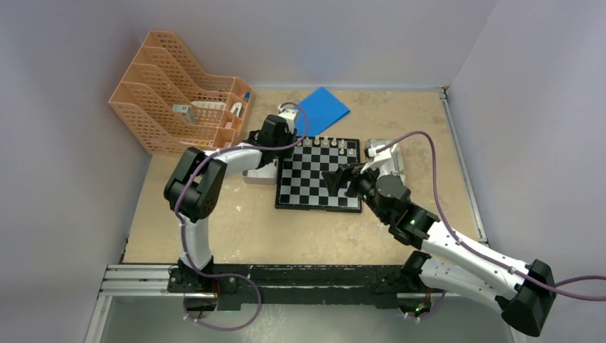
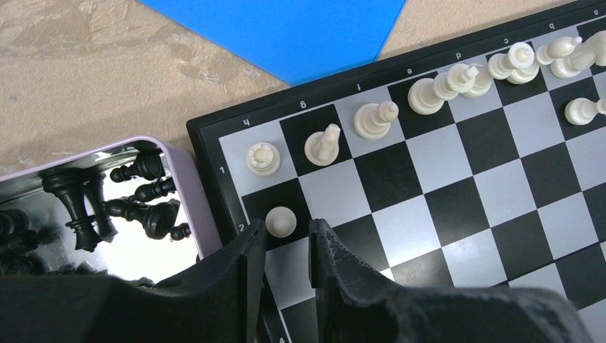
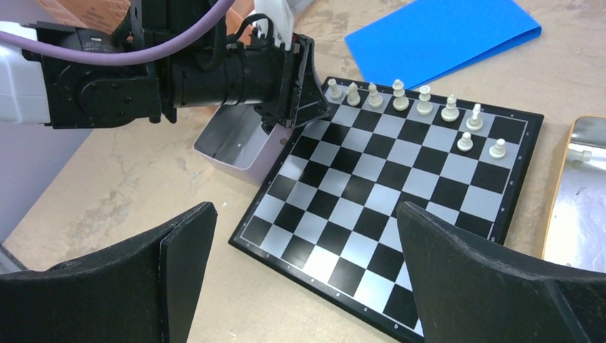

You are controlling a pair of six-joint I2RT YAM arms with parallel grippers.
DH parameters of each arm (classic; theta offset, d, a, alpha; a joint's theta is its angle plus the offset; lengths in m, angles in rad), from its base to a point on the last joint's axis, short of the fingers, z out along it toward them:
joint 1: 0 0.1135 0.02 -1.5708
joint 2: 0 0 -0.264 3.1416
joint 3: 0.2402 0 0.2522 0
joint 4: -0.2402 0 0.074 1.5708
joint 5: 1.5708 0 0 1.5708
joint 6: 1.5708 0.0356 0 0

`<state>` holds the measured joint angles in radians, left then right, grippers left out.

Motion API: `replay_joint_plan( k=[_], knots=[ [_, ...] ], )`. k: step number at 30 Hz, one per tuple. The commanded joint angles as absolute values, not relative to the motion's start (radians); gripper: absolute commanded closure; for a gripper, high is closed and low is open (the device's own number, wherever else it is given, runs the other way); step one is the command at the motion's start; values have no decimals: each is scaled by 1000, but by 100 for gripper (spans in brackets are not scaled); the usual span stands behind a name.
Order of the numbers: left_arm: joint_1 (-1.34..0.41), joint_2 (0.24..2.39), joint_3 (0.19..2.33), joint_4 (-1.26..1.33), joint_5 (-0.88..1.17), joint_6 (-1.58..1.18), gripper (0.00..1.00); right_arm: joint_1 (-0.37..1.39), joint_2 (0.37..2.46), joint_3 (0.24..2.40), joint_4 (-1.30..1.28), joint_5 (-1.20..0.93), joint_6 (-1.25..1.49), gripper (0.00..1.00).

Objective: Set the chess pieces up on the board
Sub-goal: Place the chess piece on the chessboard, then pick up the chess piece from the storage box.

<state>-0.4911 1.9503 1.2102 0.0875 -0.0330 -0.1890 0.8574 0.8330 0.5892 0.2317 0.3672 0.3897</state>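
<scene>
I will move my right gripper outward and to the right in the top view, then down into the shiny tray (image 1: 391,160) (image 3: 587,177), because a white piece is still there.
The board (image 1: 314,189) lies mid-table. Several cream-white pieces (image 1: 329,143) stand along its far row, also seen in the right wrist view (image 3: 411,96). My left gripper (image 1: 291,145) hovers over the board's far-left corner. In the left wrist view it (image 2: 286,246) is open with a narrow gap, and a white pawn (image 2: 281,221) stands on a black square just beyond the fingertips, not gripped. Black pieces (image 2: 143,204) lie in a lilac tray (image 2: 187,189) left of the board. My right gripper (image 1: 341,179) (image 3: 307,250) is wide open and empty above the board (image 3: 371,214).
A plain blue sheet (image 1: 323,108) lies behind the board. An orange file rack (image 1: 179,93) stands at the back left. A shiny tray (image 1: 389,153) (image 3: 579,193) with a white piece sits right of the board. Grey walls enclose the table.
</scene>
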Motion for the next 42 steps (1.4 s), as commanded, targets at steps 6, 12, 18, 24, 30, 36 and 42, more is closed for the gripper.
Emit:
replay_joint_plan(
  k=[6,12,18,24,30,36,42],
  knots=[
    [-483,1835,1281,54,65,-203,67,861,887,632,262,384,409,1],
    [-479,1696,1300,-20,132,-237,61,861,976,701,192,477,430,1],
    [-472,1524,1290,-160,146,-219,50,847,1083,796,136,611,396,1],
    [-472,1297,1188,-250,245,-187,40,697,1182,824,169,604,359,6],
    [-472,1117,1014,-278,337,-167,38,503,1274,845,163,570,324,29],
    [-472,998,867,-228,433,-147,38,396,1396,865,150,544,252,50],
    [-474,937,799,-172,494,-179,38,322,1504,900,147,536,220,71]
  ],
)
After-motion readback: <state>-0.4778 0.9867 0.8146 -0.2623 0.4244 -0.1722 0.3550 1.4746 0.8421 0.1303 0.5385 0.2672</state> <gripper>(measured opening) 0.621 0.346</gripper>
